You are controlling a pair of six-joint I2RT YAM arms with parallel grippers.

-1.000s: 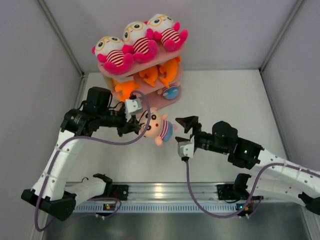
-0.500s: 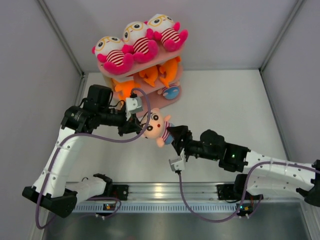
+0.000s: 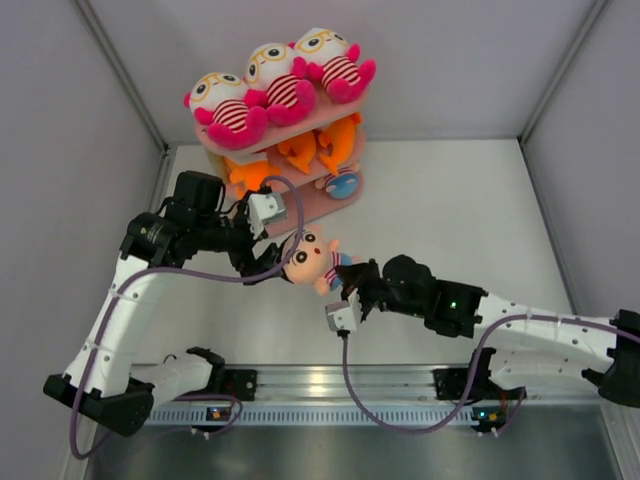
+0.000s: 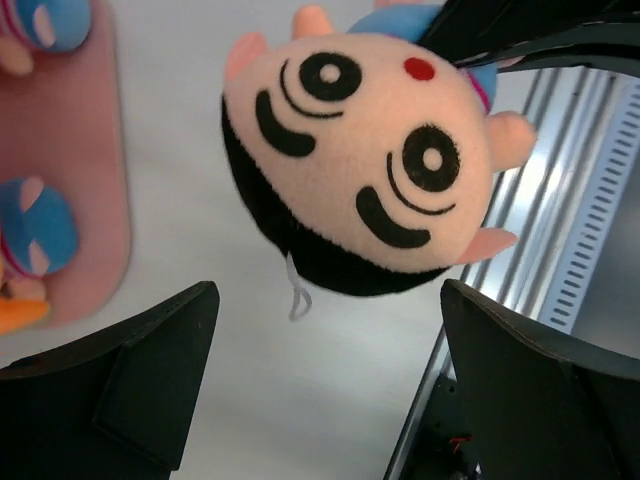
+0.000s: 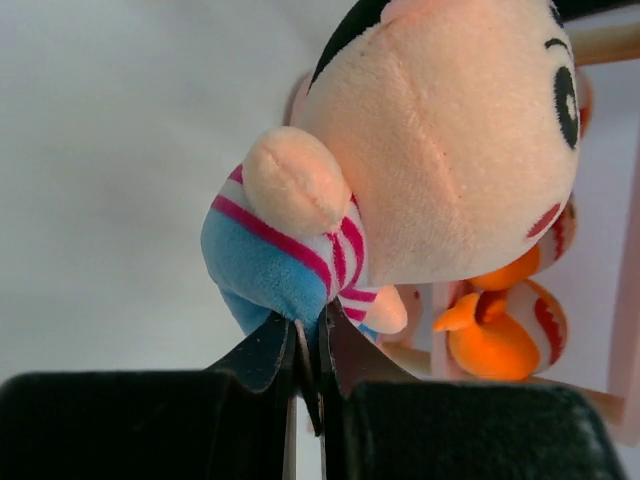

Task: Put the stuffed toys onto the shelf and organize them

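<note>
My right gripper next carries the striped doll (image 3: pixel 312 260) headfirst outward to the shelf's bottom board (image 3: pixel 313 204), releasing it between the two blue-trousered ones, as bare pink surface shows there.
A peach-faced striped doll (image 3: pixel 312 260) hangs above the table in front of the pink shelf (image 3: pixel 322 205). My right gripper (image 3: pixel 352 279) is shut on its blue lower body (image 5: pixel 262 268), the jaws pinching the fabric at the right gripper (image 5: pixel 315 340). My left gripper (image 3: pixel 266 262) stands open at the doll's black-haired head (image 4: pixel 360 170); the left gripper (image 4: pixel 330 330) touches nothing. Three white-faced dolls (image 3: pixel 270 85) fill the top tier, orange sharks (image 3: pixel 300 150) the middle one, and a blue-bodied doll (image 3: pixel 343 183) lies on the bottom board.
An aluminium rail (image 3: pixel 330 385) runs along the near table edge under both arm bases. Grey enclosure walls (image 3: pixel 60 150) close in left, right and behind. Purple cables (image 3: pixel 200 280) loop beside each arm. The shelf's bottom board (image 4: pixel 95 200) lies just beyond the left fingers.
The right gripper moved left to the doll and shut on its blue body. The left gripper, which held the doll's head, opened and let go.
</note>
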